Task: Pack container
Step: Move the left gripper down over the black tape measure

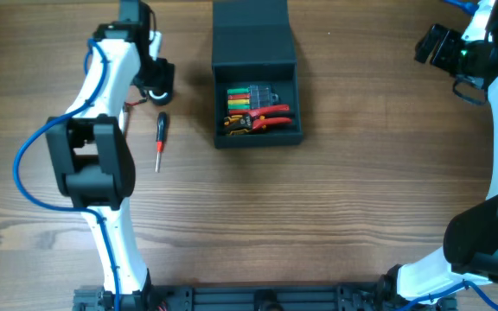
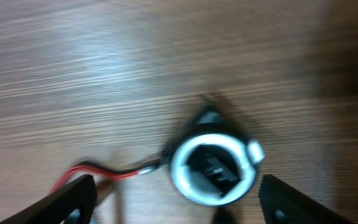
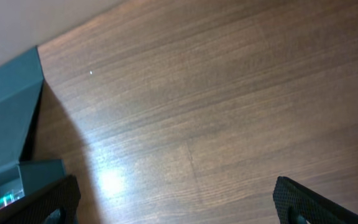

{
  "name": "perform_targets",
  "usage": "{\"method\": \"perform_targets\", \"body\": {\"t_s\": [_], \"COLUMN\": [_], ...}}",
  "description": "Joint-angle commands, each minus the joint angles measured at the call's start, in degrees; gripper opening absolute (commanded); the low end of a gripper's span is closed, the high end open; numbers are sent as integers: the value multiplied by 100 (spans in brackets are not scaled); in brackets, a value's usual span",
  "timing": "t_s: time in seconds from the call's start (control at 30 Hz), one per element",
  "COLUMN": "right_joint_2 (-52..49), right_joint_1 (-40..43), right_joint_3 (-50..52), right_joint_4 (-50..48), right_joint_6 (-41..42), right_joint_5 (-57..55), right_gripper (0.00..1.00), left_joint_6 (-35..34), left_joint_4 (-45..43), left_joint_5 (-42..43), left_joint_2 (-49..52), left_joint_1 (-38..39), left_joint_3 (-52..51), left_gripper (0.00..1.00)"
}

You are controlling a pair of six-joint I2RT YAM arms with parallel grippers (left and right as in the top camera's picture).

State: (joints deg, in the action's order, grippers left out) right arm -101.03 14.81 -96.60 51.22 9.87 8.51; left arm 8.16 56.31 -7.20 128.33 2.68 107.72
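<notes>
My left gripper should move down next, easing to the right in the wrist view, and close around the round black-and-white part, because the part is below, nearer the finger on that side.
The container (image 1: pixel 255 53), a dark teal-black box with its flap lid open toward the far side, stands at the table's far middle. It holds red-handled pliers (image 1: pixel 271 117) and coloured bits (image 1: pixel 239 97). Its corner shows in the right wrist view (image 3: pixel 8 118). A black-and-white tape measure with a red and black wrist cord (image 2: pixel 213 168) lies on the table; my left gripper (image 2: pixel 176 202) is open over it, not touching. In the overhead view the tape measure (image 1: pixel 156 91) sits under the left gripper (image 1: pixel 150 69). My right gripper (image 3: pixel 179 199) is open and empty at far right.
A screwdriver with a black and red handle (image 1: pixel 160 138) lies on the wooden table left of the container, just in front of the left gripper. The right arm (image 1: pixel 469 47) hovers over the far right corner.
</notes>
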Motion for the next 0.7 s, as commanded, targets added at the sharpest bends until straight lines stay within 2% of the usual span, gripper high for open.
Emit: {"method": "perform_targets", "body": {"t_s": [0.0,0.67], "right_joint_2": [-76,-76], "right_joint_1": [20,20], "right_joint_3": [-2,-2], "right_joint_4": [90,264], "right_joint_6": [87,227], "right_joint_5": [-79,-83], "right_gripper": [100,100], "left_joint_6": [166,-345], "left_joint_4": [-79,-74], "left_joint_5": [369,308], "left_joint_2": [-173,350], "left_joint_1": [81,-87], "left_joint_3": [116,114], "left_gripper": [91,97]}}
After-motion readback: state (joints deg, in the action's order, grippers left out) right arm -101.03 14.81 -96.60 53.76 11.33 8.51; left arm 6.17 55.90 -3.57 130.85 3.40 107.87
